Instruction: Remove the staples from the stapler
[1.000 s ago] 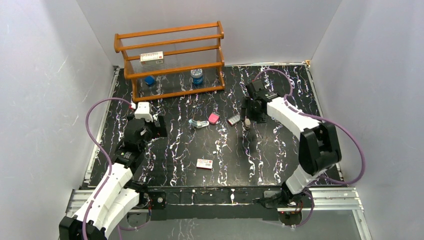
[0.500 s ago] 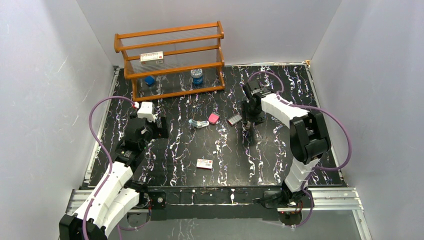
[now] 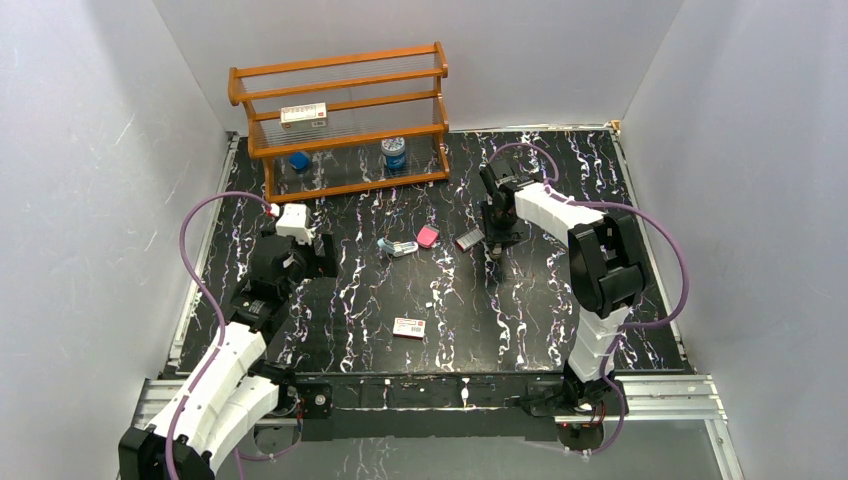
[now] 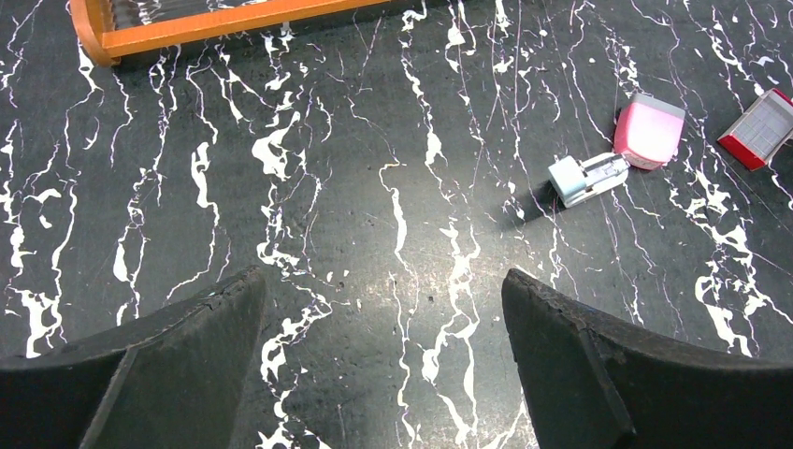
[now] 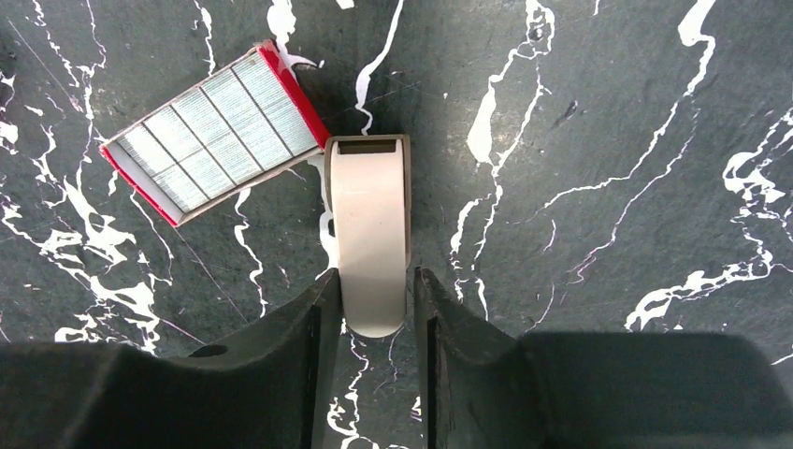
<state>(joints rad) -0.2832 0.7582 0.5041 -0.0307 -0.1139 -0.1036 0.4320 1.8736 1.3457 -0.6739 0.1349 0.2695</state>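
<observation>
Next, my right gripper should go back to the bare tabletop beside the front red-and-white box and release the beige piece, because it touches the open box.
The stapler [image 3: 398,248], small and light teal-blue with silver inner parts, lies on the black marbled table; in the left wrist view the stapler [image 4: 587,178] is far ahead on the right. The staples show in the right wrist view. My left gripper [image 3: 318,256] is open and empty well to its left, its fingertips [image 4: 238,285] wide apart. My right gripper [image 5: 374,281] straddles the rounded end of a beige oblong piece [image 5: 372,215], with the left finger against it and a thin gap at the right finger. This gripper [image 3: 493,246] is to the right of the stapler.
An open red-and-white box [image 5: 215,131] of staples touches the beige piece's far corner. A pink block [image 3: 427,236] sits by the stapler. Another red-and-white box [image 3: 409,327] lies nearer the front. An orange shelf rack [image 3: 340,120] stands at the back with a box and two blue items.
The right gripper's jaws have narrowed around the beige piece, and the right arm has folded in towards the left. The left arm has barely moved.
</observation>
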